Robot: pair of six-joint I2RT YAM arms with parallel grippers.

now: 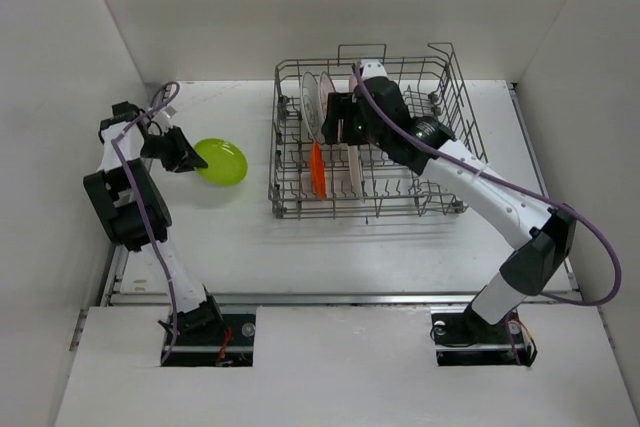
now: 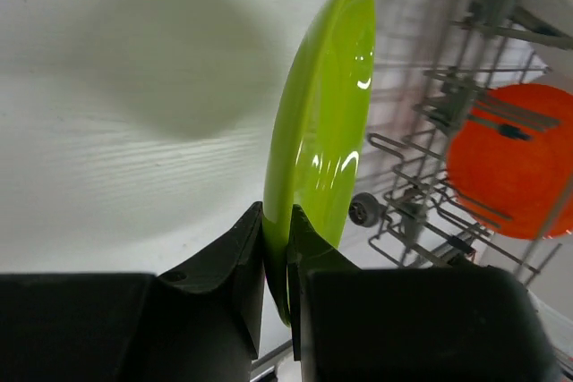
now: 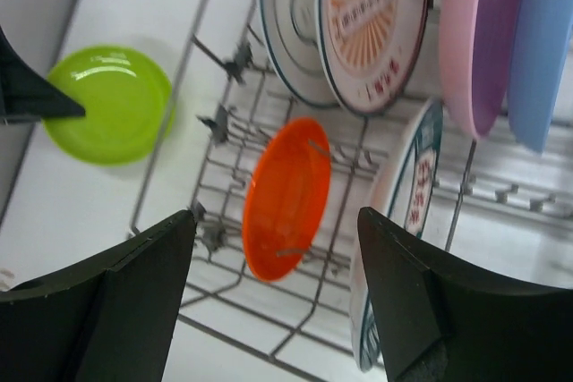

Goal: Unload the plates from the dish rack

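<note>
My right gripper eases back and down next, toward the right in its wrist view, onto the teal-rimmed plate's upper edge (image 1: pixel 354 159) (image 3: pixel 389 183), since that edge stands outside its finger gap.
My left gripper (image 1: pixel 183 153) is shut on the rim of the lime green plate (image 1: pixel 222 160), left of the dish rack (image 1: pixel 460 107). In the left wrist view the jaws (image 2: pixel 276 239) pinch the lime plate (image 2: pixel 327 114) edge-on over the white table. I cannot tell if it touches the table. My right gripper (image 1: pixel 335 119) is open and empty above the rack. In its wrist view its fingers (image 3: pixel 276 221) straddle the upright orange plate (image 3: pixel 286 199). A teal-rimmed plate (image 3: pixel 407 221), white patterned plates (image 3: pixel 363 24), a pink plate (image 3: pixel 479 33) and a blue plate (image 3: pixel 546 42) stand in the rack.
The rack's upright tines and small wheels (image 2: pixel 363 210) sit close to the right of the lime plate. White walls enclose the table on the left, back and right. The orange plate (image 1: pixel 318 169) stands near the rack's front left corner.
</note>
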